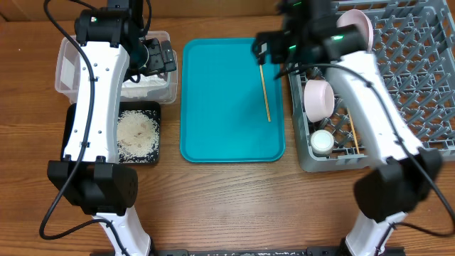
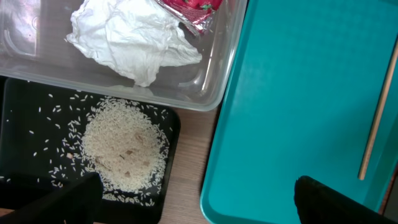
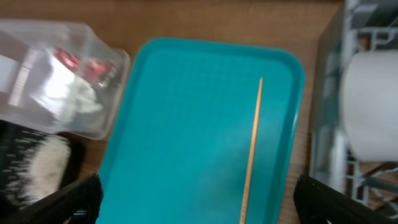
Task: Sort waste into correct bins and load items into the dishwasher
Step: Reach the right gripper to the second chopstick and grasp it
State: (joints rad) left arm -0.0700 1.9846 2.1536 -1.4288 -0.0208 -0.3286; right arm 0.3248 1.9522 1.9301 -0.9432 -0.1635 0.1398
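Observation:
I need to move my right gripper down and over onto the chopstick's middle [image 1: 265,91] [image 3: 253,138] next, because the chopstick is below the gripper and to its right in the wrist view.
A clear tub [image 2: 205,93] holds the crumpled white napkin [image 2: 134,37] and the red wrapper [image 2: 189,7]. The black tray [image 2: 25,106] below it holds the rice heap [image 2: 121,149]. One wooden chopstick [image 1: 265,92] lies on the teal tray [image 1: 227,99], near its right side. The grey dish rack [image 1: 412,85] holds a pink plate [image 1: 355,25], a pale bowl [image 1: 318,98], a white cup [image 1: 321,141] and another chopstick [image 1: 352,131]. My left gripper [image 2: 199,205] is open and empty above the gap between the black tray and the teal tray. My right gripper [image 3: 199,205] is open and empty above the chopstick [image 3: 252,149].
The teal tray sits between the two bins on the left and the rack on the right. The clear tub [image 1: 67,67] stands behind the black tray [image 1: 153,110]. Bare wooden table runs along the front, between the two arm bases.

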